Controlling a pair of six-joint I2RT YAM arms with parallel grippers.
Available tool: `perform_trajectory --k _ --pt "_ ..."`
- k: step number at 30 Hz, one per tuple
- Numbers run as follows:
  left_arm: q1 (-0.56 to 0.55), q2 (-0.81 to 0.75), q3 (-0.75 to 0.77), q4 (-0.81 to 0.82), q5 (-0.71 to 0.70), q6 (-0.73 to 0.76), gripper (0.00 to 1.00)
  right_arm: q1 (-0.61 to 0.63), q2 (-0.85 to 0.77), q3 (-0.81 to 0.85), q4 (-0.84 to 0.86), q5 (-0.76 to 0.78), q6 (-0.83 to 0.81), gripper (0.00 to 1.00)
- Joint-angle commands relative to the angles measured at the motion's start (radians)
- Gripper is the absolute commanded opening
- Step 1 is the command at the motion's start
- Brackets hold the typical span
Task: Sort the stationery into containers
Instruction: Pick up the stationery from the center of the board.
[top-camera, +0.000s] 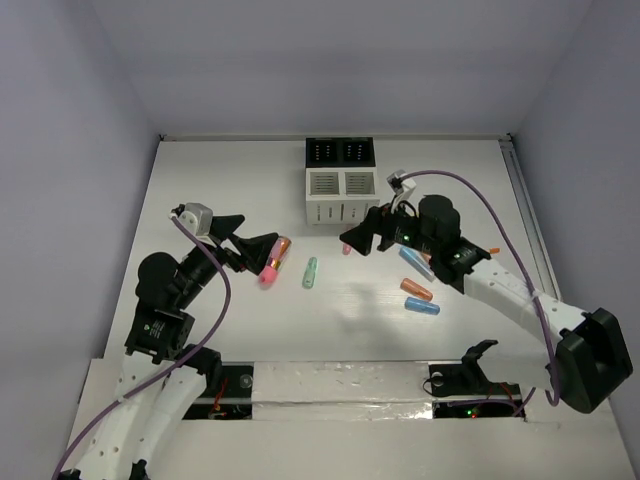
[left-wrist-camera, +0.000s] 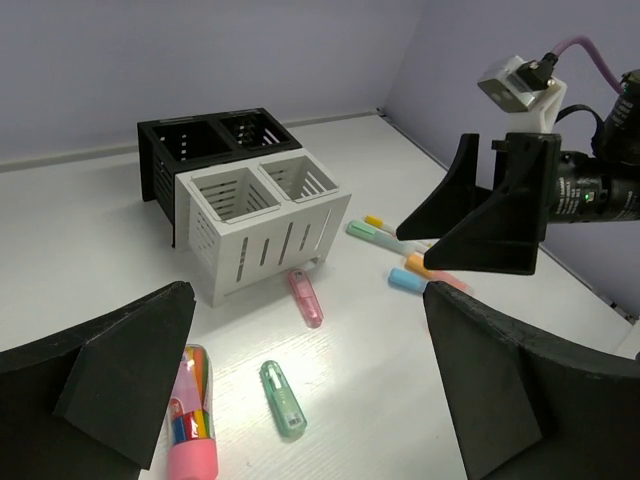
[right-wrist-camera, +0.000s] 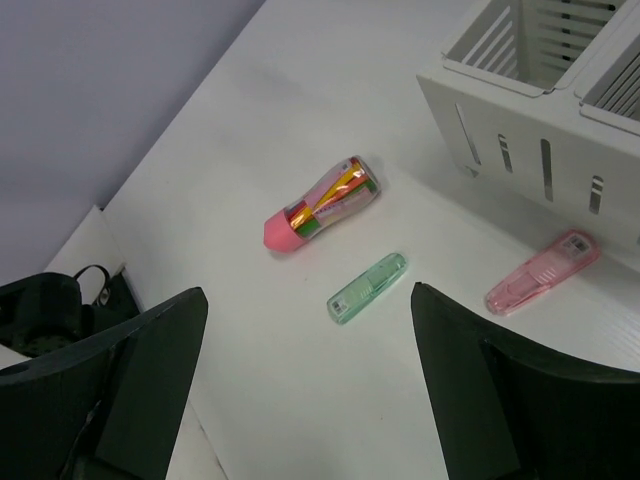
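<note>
Because the pink stick's far end lies beside the white sections of the containers, I should turn and lower my right gripper onto the stick's loose near end (top-camera: 346, 250) (right-wrist-camera: 506, 295) and close.
The containers stand at the back middle: two black compartments (top-camera: 340, 152) joined to two white slatted ones (top-camera: 341, 195), also in the left wrist view (left-wrist-camera: 265, 225) and right wrist view (right-wrist-camera: 540, 110). A clear pink-capped tube of coloured sticks (top-camera: 273, 258) (left-wrist-camera: 190, 410) (right-wrist-camera: 320, 203), a mint stick (top-camera: 310, 272) (left-wrist-camera: 283, 398) (right-wrist-camera: 367, 288) and a pink stick (left-wrist-camera: 305, 297) (right-wrist-camera: 543, 272) lie in front. Blue (top-camera: 421, 306) and orange (top-camera: 416, 290) sticks lie to the right. My left gripper (top-camera: 245, 248) (left-wrist-camera: 300, 400) is open and empty beside the clear pink-capped tube. My right gripper (top-camera: 362, 238) (right-wrist-camera: 310, 380) is open and empty above the pink stick.
More sticks (left-wrist-camera: 375, 232) lie under the right arm, right of the white compartments. A taped strip (top-camera: 340, 380) runs along the near edge between the arm bases. Walls close in the back and both sides.
</note>
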Motion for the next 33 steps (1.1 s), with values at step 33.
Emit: perform_trajectory --k 33 --pt "-0.024 -0.046 0.038 0.024 -0.024 0.01 0.99 0.227 0.606 0.301 -0.18 0.944 -0.022 0.87"
